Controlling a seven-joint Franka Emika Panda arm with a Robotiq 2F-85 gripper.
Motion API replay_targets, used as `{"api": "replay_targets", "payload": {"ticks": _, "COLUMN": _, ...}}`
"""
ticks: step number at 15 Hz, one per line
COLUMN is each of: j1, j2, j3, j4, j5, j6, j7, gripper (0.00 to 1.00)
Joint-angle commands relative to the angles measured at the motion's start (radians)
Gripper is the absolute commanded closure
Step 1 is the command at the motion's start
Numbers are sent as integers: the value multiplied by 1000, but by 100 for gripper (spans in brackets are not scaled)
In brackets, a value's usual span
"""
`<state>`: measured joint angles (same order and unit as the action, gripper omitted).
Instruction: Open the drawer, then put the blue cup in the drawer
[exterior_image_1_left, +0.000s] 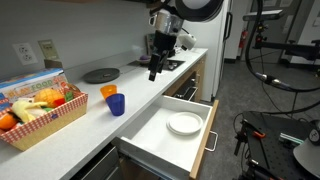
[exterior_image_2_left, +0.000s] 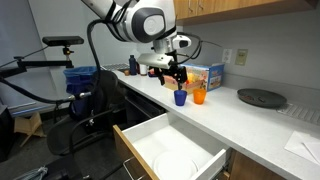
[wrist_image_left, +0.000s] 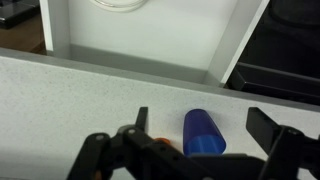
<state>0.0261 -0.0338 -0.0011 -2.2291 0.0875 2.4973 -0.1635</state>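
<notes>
My open gripper moves outward and down onto the blue cup's upturned rim and closes there next, as it still hangs high and short of the cup.
The drawer (exterior_image_1_left: 205, 140) stands pulled open below the counter, its white interior holding a white plate (exterior_image_1_left: 184, 123); it also shows in the exterior view (exterior_image_2_left: 128, 152) and at the top of the wrist view (wrist_image_left: 232, 45). The blue cup (exterior_image_1_left: 116, 104) stands upright on the white counter beside an orange cup (exterior_image_1_left: 108, 91); both show in the exterior view, blue (exterior_image_2_left: 181, 97) and orange (exterior_image_2_left: 199, 96). My gripper (exterior_image_1_left: 154, 72) hangs open above the counter, apart from the cups. In the wrist view the blue cup (wrist_image_left: 203, 133) lies between the open fingers (wrist_image_left: 200, 125), below them.
A basket of toy food (exterior_image_1_left: 40, 110) sits at the counter's near end. A dark round plate (exterior_image_1_left: 100, 75) and a stove top (exterior_image_1_left: 170, 63) lie further along. A colourful box (exterior_image_2_left: 208, 75) stands behind the cups. A black chair (exterior_image_2_left: 82, 85) stands by the counter.
</notes>
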Motion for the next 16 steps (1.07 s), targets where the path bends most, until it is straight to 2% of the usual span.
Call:
{"api": "replay_targets", "payload": {"ticks": 1, "j1": 6, "j2": 118, "j3": 15, "j4": 124, "j5": 58, "j6": -2, "j7": -56, "gripper": 0}}
{"api": "replay_targets", "payload": {"ticks": 7, "j1": -2, "j2": 297, "j3": 53, "j4": 317, "j5": 30, "j6": -14, "j7": -59, "gripper": 0}}
{"api": "replay_targets", "payload": {"ticks": 16, "j1": 22, "j2": 540, "j3": 52, "j4": 585, "j5": -130, "j6": -26, "j7": -20, "gripper": 0}}
